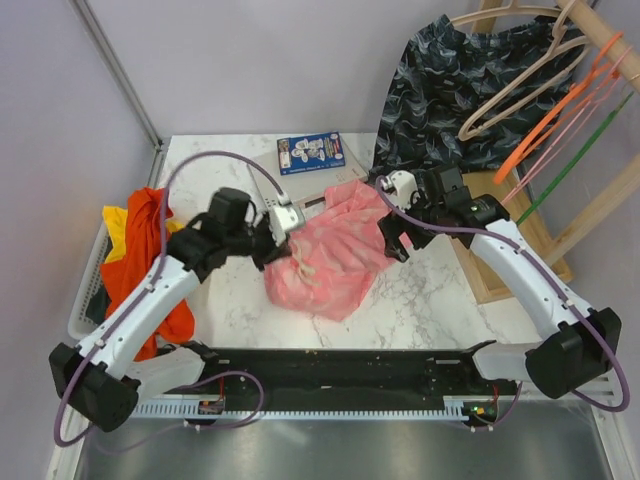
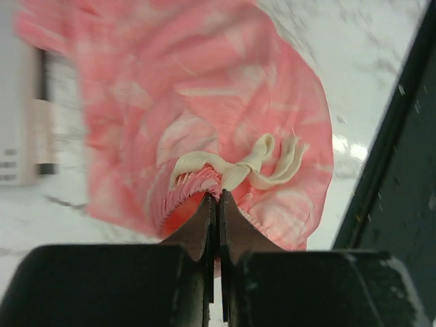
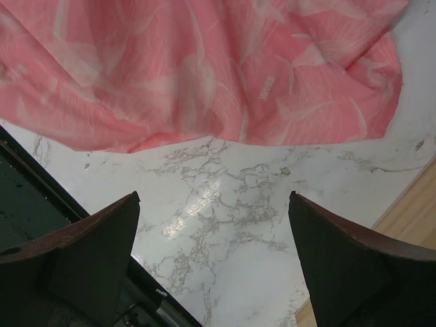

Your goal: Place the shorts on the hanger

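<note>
My right gripper has only bare marble between its open fingers, so I will bring it left in the top view, down onto the shorts' gathered waistband.
The salmon-pink shorts [image 1: 330,255] lie bunched on the marble table [image 1: 440,300] at its middle. My left gripper [image 1: 277,240] is shut on their gathered elastic waistband, right beside the pale drawstring [image 2: 253,162]; the cloth spreads beyond it in the left wrist view [image 2: 204,102]. My right gripper [image 1: 395,238] is open and empty just off the shorts' right edge; in its wrist view the jaws stand wide over bare marble [image 3: 214,204], with the shorts' hem [image 3: 204,75] ahead. The beige-tan hanger [image 1: 522,90] hangs on the wooden rack at the back right.
Dark navy shorts [image 1: 450,90] hang on the rack beside a bright orange hanger [image 1: 555,115] and a thin green one [image 1: 575,160]. An orange-red garment [image 1: 140,260] drapes over a white basket [image 1: 85,290] at the left. A blue card [image 1: 310,152] lies at the back.
</note>
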{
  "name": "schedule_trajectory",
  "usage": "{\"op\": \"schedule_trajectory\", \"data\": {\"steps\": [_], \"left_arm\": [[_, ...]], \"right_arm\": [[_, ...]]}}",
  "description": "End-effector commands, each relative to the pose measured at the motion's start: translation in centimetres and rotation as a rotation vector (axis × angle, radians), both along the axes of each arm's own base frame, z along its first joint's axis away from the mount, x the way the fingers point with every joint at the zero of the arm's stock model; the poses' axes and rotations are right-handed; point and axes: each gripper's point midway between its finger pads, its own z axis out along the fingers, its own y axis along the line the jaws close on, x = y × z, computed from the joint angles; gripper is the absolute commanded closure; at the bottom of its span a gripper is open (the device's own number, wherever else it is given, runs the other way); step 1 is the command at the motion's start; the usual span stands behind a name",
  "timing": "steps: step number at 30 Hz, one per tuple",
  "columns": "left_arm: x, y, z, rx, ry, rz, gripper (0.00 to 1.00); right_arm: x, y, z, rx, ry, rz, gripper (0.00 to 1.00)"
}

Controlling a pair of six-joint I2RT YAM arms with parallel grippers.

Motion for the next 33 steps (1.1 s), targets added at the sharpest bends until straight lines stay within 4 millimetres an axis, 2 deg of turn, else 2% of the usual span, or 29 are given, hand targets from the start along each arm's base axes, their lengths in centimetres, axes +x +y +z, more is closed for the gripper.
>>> {"op": "schedule_trajectory", "data": {"steps": [1, 2, 3, 4, 5, 6, 7, 8, 9, 11, 12, 15, 17, 18, 19, 21, 22, 25, 28, 33], "left_arm": [[-6.2, -3.2, -5.4, 0.137, 0.018, -0.321, 0.98], [-8.8, -4.3, -7.2, 0.175, 0.037, -0.421, 0.98], [-9.8, -4.6, -8.1, 0.207, 0.038, -0.454, 0.97], [-11.6, -5.4, -8.9, 0.230, 0.034, -0.527, 0.94], [-12.5, -5.0, -10.2, 0.267, 0.065, -0.552, 0.87], [-13.4, -4.7, -10.6, 0.286, 0.085, -0.584, 0.70], [-14.1, -4.3, -10.8, 0.305, 0.083, -0.637, 0.62], [-15.2, -3.0, -11.4, 0.341, 0.130, -0.668, 0.55], [-15.7, -2.5, -11.1, 0.342, 0.121, -0.682, 0.46], [-16.6, -1.3, -10.8, 0.349, 0.102, -0.712, 0.41], [-16.7, -0.6, -9.9, 0.338, 0.068, -0.681, 0.40], [-15.0, 0.6, -8.5, 0.311, 0.029, -0.517, 0.39], [-13.1, 1.6, -7.5, 0.255, 0.039, -0.390, 0.39], [-12.4, 2.1, -7.2, 0.231, 0.041, -0.343, 0.39], [-10.5, 3.1, -6.4, 0.196, 0.020, -0.238, 0.39], [-9.3, 3.9, -6.3, 0.148, 0.038, -0.161, 0.39], [-8.1, 5.0, -6.3, 0.125, 0.061, -0.085, 0.39], [-7.3, 5.6, -6.0, 0.028, 0.109, -0.021, 0.39], [-7.2, 5.4, -5.7, -0.030, 0.063, -0.010, 0.40], [-7.6, 5.5, -5.4, -0.081, -0.022, 0.021, 0.39]], "right_arm": [[-1.7, 0.3, -1.8, 0.016, 0.091, 0.027, 0.06], [-1.7, 0.4, -2.1, 0.021, 0.104, 0.025, 0.08], [-1.8, 0.6, -2.3, 0.023, 0.118, 0.030, 0.11], [-2.0, 0.8, -2.6, 0.033, 0.133, 0.036, 0.19], [-1.9, 1.0, -3.0, 0.037, 0.153, 0.038, 0.21], [-2.0, 1.2, -3.2, 0.042, 0.166, 0.034, 0.24], [-2.1, 1.5, -3.4, 0.059, 0.184, 0.040, 0.31], [-2.2, 1.8, -3.8, 0.066, 0.204, 0.045, 0.34], [-2.2, 2.1, -3.9, 0.075, 0.214, 0.047, 0.35], [-2.0, 2.8, -4.5, 0.086, 0.223, 0.060, 0.41], [-1.8, 3.1, -4.6, 0.089, 0.222, 0.063, 0.42], [-2.0, 5.7, -4.7, 0.102, 0.225, 0.122, 0.49], [-1.8, 7.1, -5.2, 0.106, 0.239, 0.143, 0.50], [-2.4, 8.2, -5.4, 0.112, 0.247, 0.179, 0.50], [-2.8, 8.8, -5.9, 0.110, 0.265, 0.197, 0.50], [-3.2, 9.8, -6.5, 0.106, 0.255, 0.226, 0.51], [-4.2, 10.6, -7.2, 0.089, 0.263, 0.261, 0.50], [-5.2, 12.2, -8.5, 0.044, 0.251, 0.318, 0.49], [-5.2, 13.9, -9.0, 0.048, 0.259, 0.327, 0.46], [-6.1, 17.3, -9.0, 0.050, 0.254, 0.392, 0.46]]}}
